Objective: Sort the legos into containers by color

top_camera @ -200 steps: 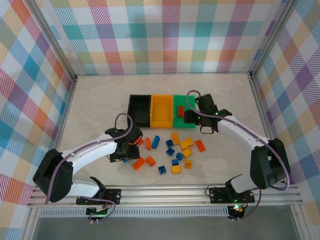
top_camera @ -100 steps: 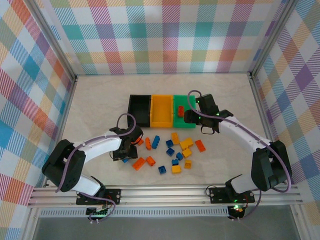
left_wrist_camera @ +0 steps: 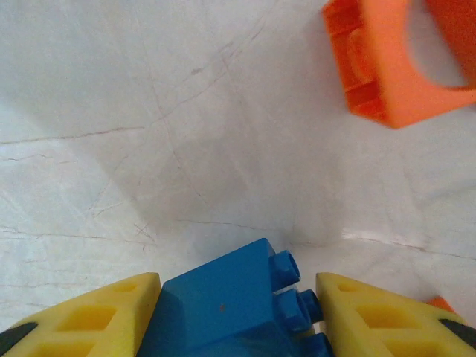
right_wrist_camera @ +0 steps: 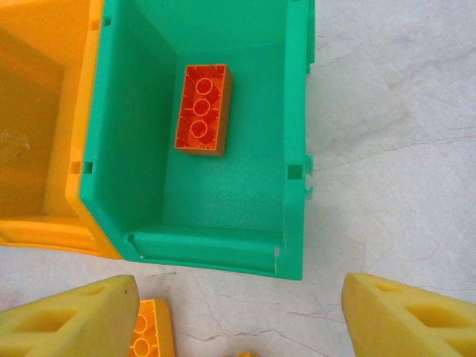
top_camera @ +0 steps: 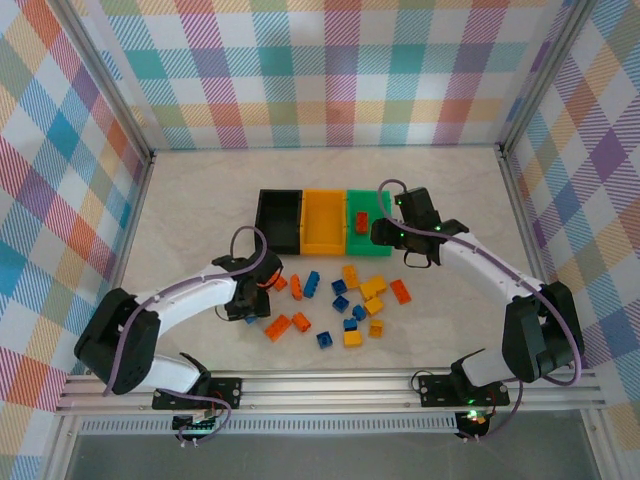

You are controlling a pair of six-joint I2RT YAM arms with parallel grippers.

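I should next lift the blue lego with my left gripper, carry it outward over the yellow-orange container (top_camera: 322, 222) and let it go. That container is empty and open to a color.
My left gripper (top_camera: 250, 312) is just above the table left of the pile, its yellow fingers (left_wrist_camera: 89, 316) pressed against both sides of a blue lego (left_wrist_camera: 223, 305) that is held tilted. An orange lego (left_wrist_camera: 394, 67) lies just beyond it. My right gripper (top_camera: 380, 236) hovers open and empty at the near edge of the green container (top_camera: 383, 212), which holds one orange lego (right_wrist_camera: 201, 109). The yellow-orange container (top_camera: 322, 222) and the black container (top_camera: 278, 220) stand to its left. Several orange, yellow and blue legos (top_camera: 350, 300) lie scattered in front.
A yellow-orange lego (right_wrist_camera: 149, 331) lies beside my right gripper's left finger. Loose orange legos sit near my left gripper. Checked walls enclose the table on three sides.
The left gripper's fingers have closed in on the blue lego. The left elbow has shifted a little. The right gripper has drifted slightly to the right, still open.
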